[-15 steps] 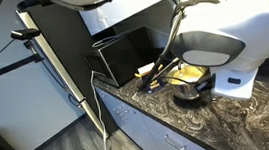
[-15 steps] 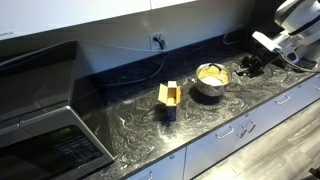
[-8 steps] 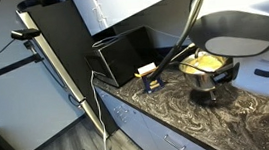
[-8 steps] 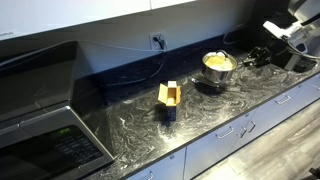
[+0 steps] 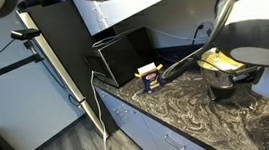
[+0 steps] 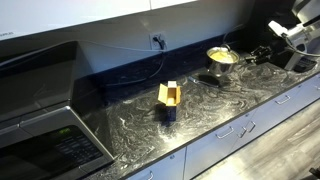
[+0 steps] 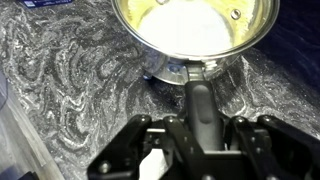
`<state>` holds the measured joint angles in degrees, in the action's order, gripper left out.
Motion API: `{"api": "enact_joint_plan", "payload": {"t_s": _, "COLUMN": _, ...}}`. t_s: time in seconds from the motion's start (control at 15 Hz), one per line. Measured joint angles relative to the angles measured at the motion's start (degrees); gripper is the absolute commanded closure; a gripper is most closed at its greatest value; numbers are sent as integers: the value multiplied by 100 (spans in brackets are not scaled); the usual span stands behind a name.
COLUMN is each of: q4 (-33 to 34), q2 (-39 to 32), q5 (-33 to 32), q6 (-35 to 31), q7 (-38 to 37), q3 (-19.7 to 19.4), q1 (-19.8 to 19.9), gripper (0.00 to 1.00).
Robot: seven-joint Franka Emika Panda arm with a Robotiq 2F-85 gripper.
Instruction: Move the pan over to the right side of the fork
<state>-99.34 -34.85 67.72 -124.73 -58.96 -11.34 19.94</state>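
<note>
The pan is still lifted, so the robot's gripper will next lower it until the pan's bowl touches the bare counter by the back wall, and then let go of the pan's handle.
The pan (image 6: 221, 56) is a small shiny silver saucepan with a yellow inside and a long dark handle (image 7: 198, 105). It hangs lifted above the dark marbled counter (image 6: 200, 105), near the back wall. In the wrist view the pan bowl (image 7: 195, 30) fills the top, its handle running down between my fingers. My gripper (image 7: 198, 135) is shut on the handle; it also shows in an exterior view (image 6: 262, 53). In an exterior view the pan (image 5: 219, 63) is partly hidden behind the robot arm. No fork shows in any view.
A small blue-and-yellow box (image 6: 169, 99) stands upright mid-counter, also seen in an exterior view (image 5: 151, 75). A black microwave (image 5: 122, 54) sits at the counter's end. A wall outlet (image 6: 158, 42) with a cord is behind. White drawers (image 6: 240, 130) run below the counter edge.
The pan has been lifted off the counter and carried away from the box toward the back wall; the arm moved with it. The box has not moved.
</note>
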Motion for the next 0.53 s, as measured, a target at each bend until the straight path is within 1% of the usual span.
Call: {"api": "enact_joint_plan", "payload": {"t_s": 0.53, "q4": 623, "q2": -596, "q5": 195, "q6": -153, "q7": -368, "q3": -26, "q1": 130, "gripper": 97}}
